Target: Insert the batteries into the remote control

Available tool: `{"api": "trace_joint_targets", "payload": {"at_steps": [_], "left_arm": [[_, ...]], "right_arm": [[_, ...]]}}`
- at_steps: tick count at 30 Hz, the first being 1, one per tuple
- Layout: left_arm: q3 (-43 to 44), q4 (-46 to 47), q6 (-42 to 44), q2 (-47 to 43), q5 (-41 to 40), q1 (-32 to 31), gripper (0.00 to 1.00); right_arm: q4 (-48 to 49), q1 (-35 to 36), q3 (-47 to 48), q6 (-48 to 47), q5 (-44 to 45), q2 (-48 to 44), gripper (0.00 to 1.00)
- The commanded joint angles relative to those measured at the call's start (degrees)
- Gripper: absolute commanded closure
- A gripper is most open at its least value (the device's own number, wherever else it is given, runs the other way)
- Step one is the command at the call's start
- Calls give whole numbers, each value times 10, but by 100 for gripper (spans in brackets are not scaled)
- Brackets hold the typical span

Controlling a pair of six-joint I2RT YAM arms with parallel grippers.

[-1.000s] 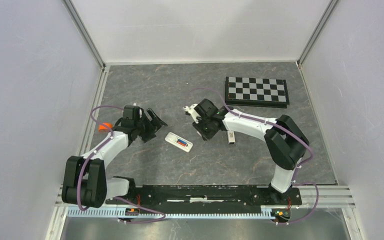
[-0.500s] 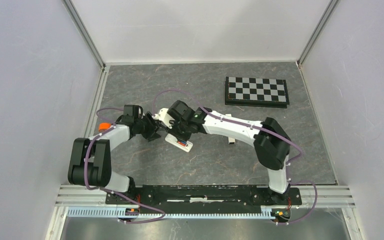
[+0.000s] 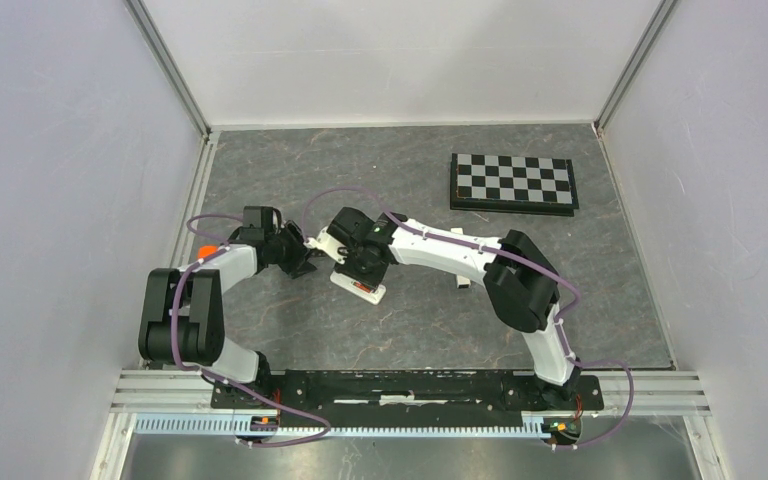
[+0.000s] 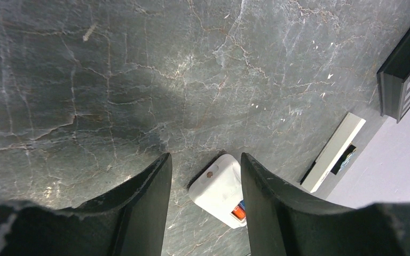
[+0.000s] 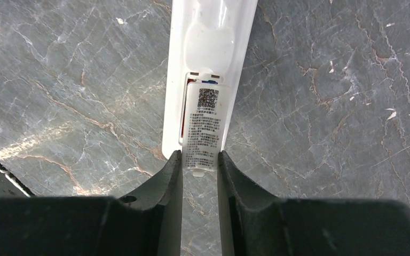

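Observation:
Batteries still show at the remote hollow's slotted end (image 3: 355, 284) (image 5: 205, 78) by the QR code, so the right gripper will next carry the white labelled battery cover down toward it.
The white remote control (image 5: 213, 42) lies back up on the table, also seen as the remote control (image 3: 358, 284) in the top view. My right gripper (image 5: 199, 154) is shut on a white labelled battery cover (image 5: 203, 125), which lies along the remote's recess. A sliver of red and blue batteries (image 5: 207, 82) shows at the cover's far end. My left gripper (image 4: 204, 157) is open just left of the remote. The remote's rounded end (image 4: 216, 186) shows between its fingers, with a gap on the left side. A red battery (image 4: 238, 212) peeks out by the right finger.
A chessboard (image 3: 513, 183) lies at the back right. A small white bar (image 3: 463, 277) rests under the right forearm, and appears as the white bar (image 4: 333, 152) in the left wrist view. White walls enclose the grey marbled table (image 3: 410, 330).
My right arm has swung left from the table's middle to over the remote, carrying the cover. My left gripper has narrowed its jaws and drawn in by the remote's left end.

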Motion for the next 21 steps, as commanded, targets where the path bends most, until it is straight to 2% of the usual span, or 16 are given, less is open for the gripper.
{"api": "trace_joint_targets", "payload": {"at_steps": [1,11,21], "left_arm": [[13,9,-5,-5,-6,4,44],[8,14,-3,-7,-2,5,44],[3,18,-10,-2,-8,8,44]], "right_arm": [[-13,5,32,0,-7,15,81],[-36,6,62,35,10,49,81],[-44,5,58,27,-1,47,80]]}}
